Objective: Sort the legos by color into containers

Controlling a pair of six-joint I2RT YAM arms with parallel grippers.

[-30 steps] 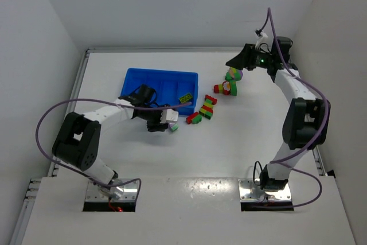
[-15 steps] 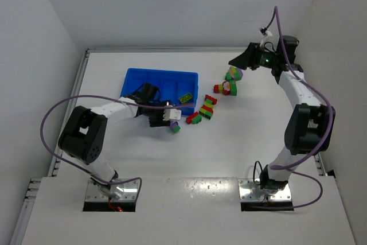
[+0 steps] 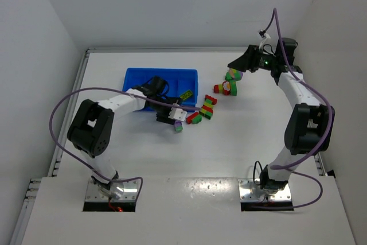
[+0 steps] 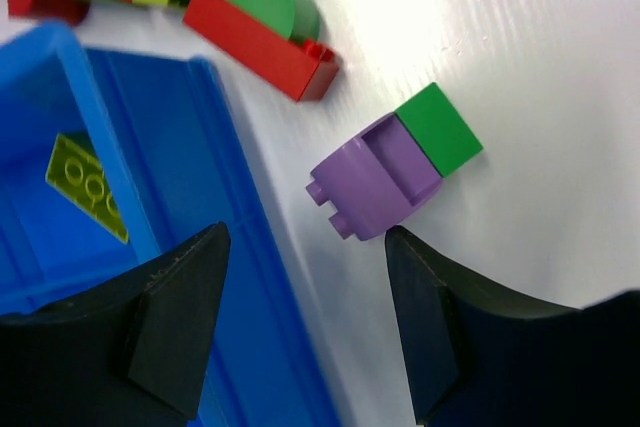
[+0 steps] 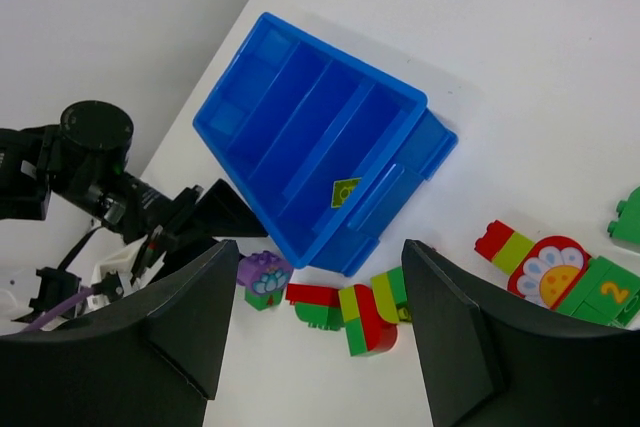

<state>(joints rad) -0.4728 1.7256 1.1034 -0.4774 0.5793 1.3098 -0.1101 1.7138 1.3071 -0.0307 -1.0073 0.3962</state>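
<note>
I should next move my left gripper down and back, with a turn, around the lego's purple block (image 3: 178, 125) (image 4: 374, 185), which lies at an angle beyond its open, empty fingers.
The blue tray (image 3: 137, 78) with its four compartments lies left of centre; a flat yellow-green lego (image 4: 85, 187) rests in one compartment (image 5: 345, 190). My left gripper (image 3: 174, 116) hangs open over the tray's near right corner, its jaws (image 4: 305, 247) empty. Just beyond its fingertips a purple-and-green lego (image 4: 395, 162) lies free on the table (image 3: 178, 125). Red, green and yellow-green clumps (image 3: 200, 110) sit right of the tray. My right gripper (image 3: 236, 64) is open and empty, high over another clump (image 3: 230, 81), looking down on the tray (image 5: 310, 137).
White walls close in the table on the left, back and right. A raised ledge runs along the near edge by the arm bases. A flower-printed clump (image 5: 555, 272) lies among the right-hand bricks. The left arm's purple cable loops over the table's left side.
My left gripper has swung right along the tray's front edge and its jaws have widened. The purple-and-green lego has shifted slightly right. The right arm has barely moved.
</note>
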